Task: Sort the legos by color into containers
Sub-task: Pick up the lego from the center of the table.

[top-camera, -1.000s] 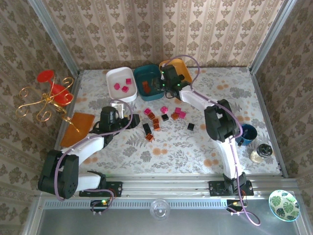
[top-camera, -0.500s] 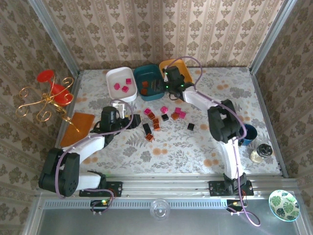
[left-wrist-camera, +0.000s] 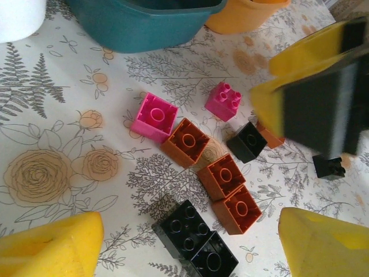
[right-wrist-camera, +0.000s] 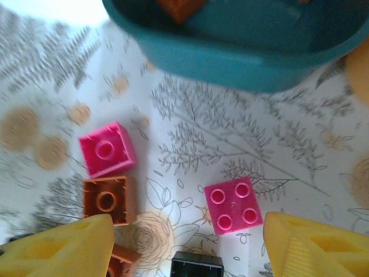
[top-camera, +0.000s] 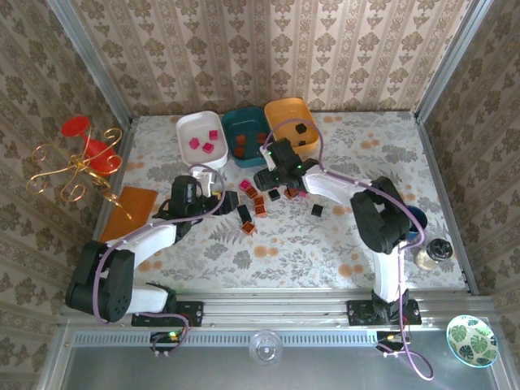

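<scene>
I need to move my right gripper's open fingers outward and lower them around the studded pink brick below before I close, as they are still too high and not yet lined up with it.
Three containers stand in a row at the back: a white tray with pink legos, a teal tray with orange-red ones, and an orange tray with black ones. Loose legos lie mid-table. My left gripper is open low over a black pair, beside orange-red bricks and pink bricks. My right gripper is open above a studded pink brick, a black brick and an orange-red one, in front of the teal tray.
One black brick lies apart to the right of the cluster. A blue cup and a small jar stand at the right edge. At the left are an orange-brown mat and a gold candle stand.
My right gripper has opened and come from over the back trays toward me, down to the loose cluster. My left gripper has crept slightly right.
</scene>
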Controlling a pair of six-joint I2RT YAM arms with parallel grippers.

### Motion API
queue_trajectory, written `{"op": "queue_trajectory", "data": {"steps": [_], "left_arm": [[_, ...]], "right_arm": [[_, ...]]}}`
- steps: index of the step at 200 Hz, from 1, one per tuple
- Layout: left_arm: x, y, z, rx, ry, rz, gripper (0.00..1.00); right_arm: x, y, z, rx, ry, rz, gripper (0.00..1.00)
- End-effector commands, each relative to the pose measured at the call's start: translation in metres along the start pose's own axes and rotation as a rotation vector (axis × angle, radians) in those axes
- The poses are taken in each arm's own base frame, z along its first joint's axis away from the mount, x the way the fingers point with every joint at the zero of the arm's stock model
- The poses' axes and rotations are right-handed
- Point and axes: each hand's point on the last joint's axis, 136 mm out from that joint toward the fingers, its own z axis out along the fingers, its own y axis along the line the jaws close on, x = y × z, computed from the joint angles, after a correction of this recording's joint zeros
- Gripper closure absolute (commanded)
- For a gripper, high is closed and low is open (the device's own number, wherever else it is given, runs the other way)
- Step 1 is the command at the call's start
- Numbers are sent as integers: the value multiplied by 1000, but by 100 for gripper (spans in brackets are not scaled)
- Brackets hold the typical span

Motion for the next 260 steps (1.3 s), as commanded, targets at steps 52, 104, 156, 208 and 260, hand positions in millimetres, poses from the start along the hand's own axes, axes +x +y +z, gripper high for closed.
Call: {"op": "queue_trajectory", "data": {"steps": [52, 104, 156, 208, 260], "left_arm": [[-13, -25, -4, 125, -45, 73, 18], [-11, -26, -1, 137, -32, 61, 18], [-10, -21, 0, 111, -27, 57, 18], [-14, 6, -10, -31, -69, 32, 18], [-31, 38, -47, -182, -240, -33, 17]], "right_arm": [[26, -22, 38, 92, 173, -70, 33], [36, -37, 48, 93, 223, -9, 39], [34, -48, 57, 29, 208, 68, 51], [15, -45, 58, -11, 173, 103, 68], [-63, -2, -6, -247, -152, 244, 74]]}}
